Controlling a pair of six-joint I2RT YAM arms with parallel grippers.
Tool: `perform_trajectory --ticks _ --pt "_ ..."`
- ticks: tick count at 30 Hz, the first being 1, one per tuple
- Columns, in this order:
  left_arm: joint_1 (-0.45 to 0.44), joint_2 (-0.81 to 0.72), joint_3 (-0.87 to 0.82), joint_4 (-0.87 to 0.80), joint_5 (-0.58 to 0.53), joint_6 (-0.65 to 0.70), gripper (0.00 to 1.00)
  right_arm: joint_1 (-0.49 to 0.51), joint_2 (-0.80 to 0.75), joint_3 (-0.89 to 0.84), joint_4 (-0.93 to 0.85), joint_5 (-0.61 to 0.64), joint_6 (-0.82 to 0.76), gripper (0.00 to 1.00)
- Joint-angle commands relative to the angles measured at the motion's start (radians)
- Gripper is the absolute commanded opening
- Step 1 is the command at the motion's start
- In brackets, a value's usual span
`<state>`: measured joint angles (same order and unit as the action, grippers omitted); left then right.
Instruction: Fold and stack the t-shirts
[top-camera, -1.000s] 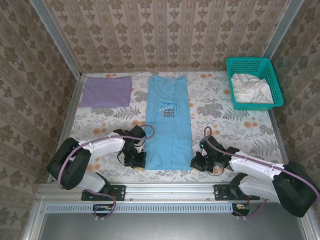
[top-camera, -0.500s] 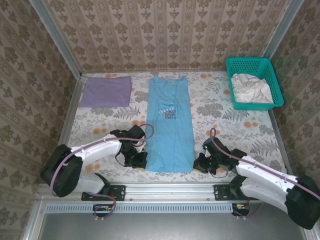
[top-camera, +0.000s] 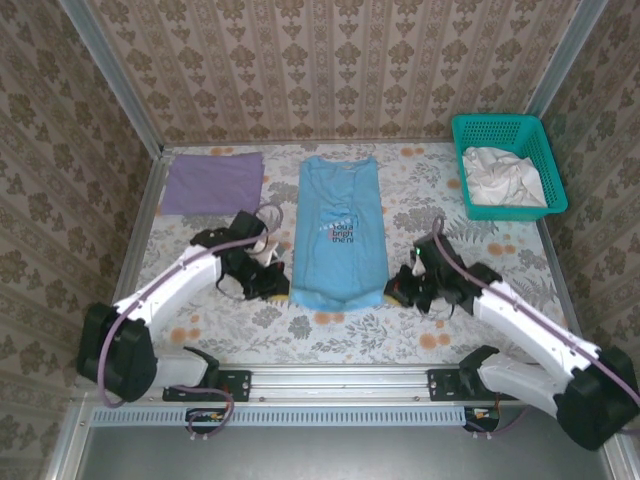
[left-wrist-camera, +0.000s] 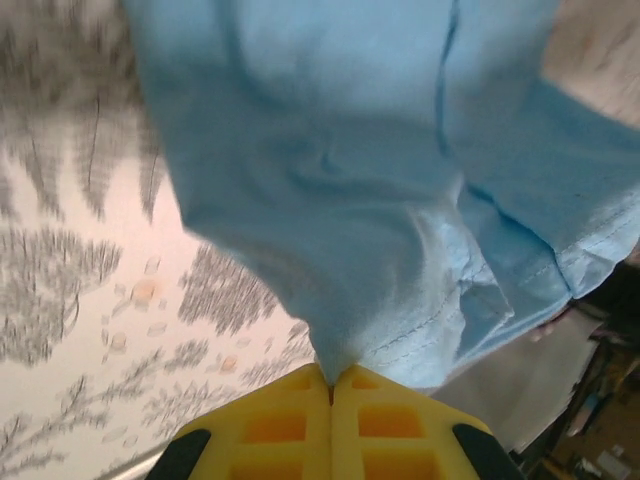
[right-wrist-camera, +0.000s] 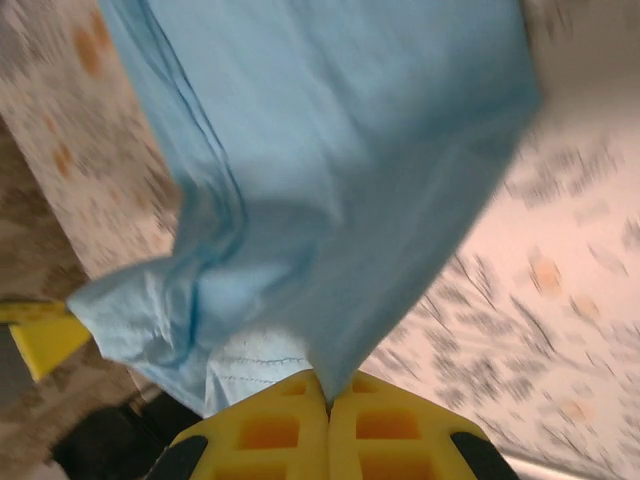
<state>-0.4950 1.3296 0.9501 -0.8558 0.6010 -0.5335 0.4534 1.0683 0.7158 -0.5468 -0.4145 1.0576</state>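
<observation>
The right gripper carries the hem corner outward over the shirt's chest print next, then lowers and releases it, since the shirt lies lengthwise.
A sky-blue t-shirt (top-camera: 340, 225) with mostly dark chest print lies lengthwise in the middle of the table, its sides folded in. My left gripper (top-camera: 283, 285) is shut on the shirt's near-left hem corner (left-wrist-camera: 345, 330), the cloth pinched between the yellow fingers (left-wrist-camera: 290, 425). My right gripper (top-camera: 395, 290) is shut on the near-right hem corner (right-wrist-camera: 340, 340). Both corners are lifted off the table, so the near hem hangs bunched between the grippers. A plain lavender t-shirt (top-camera: 213, 182) lies folded flat at the far left.
A teal mesh basket (top-camera: 506, 165) at the far right holds crumpled white cloth (top-camera: 500, 175). The floral tablecloth (top-camera: 330, 330) shows bare in front of the blue shirt. Patterned walls close in the back and sides.
Both grippers have carried the blue shirt's near hem away from the front edge toward the far side, lifting it. The visible shirt has grown shorter and the arms have stretched out.
</observation>
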Motion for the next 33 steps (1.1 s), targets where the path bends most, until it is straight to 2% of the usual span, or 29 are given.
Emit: perform_trajectory --ticks 1,9,12,18,25,29,31,33 --pt "0.032 0.096 0.123 0.012 0.026 0.033 0.0 -0.073 0.119 0.095 0.048 -0.018 -0.083 0.0" --pt "0.132 0.43 0.411 0.018 0.014 0.072 0.0 -0.188 0.502 0.361 0.097 -0.05 -0.135 0.0" --pt "0.157 0.538 0.511 0.029 0.028 0.068 0.0 -0.2 0.647 0.515 0.027 -0.043 -0.184 0.0" --pt "0.174 0.703 0.686 0.003 0.016 0.075 0.0 -0.227 0.829 0.678 -0.027 -0.04 -0.191 0.0" --pt "0.185 0.822 0.807 0.001 -0.013 0.041 0.04 -0.264 0.95 0.785 -0.05 -0.036 -0.171 0.0" --pt "0.197 0.85 0.842 0.01 -0.051 0.012 0.06 -0.284 1.011 0.817 -0.03 -0.068 -0.143 0.1" --pt "0.206 0.848 0.845 0.004 -0.096 -0.011 0.11 -0.291 1.026 0.832 -0.017 -0.079 -0.138 0.3" --pt "0.218 0.833 0.831 0.016 -0.131 -0.039 0.23 -0.3 1.028 0.848 -0.019 -0.075 -0.139 0.48"
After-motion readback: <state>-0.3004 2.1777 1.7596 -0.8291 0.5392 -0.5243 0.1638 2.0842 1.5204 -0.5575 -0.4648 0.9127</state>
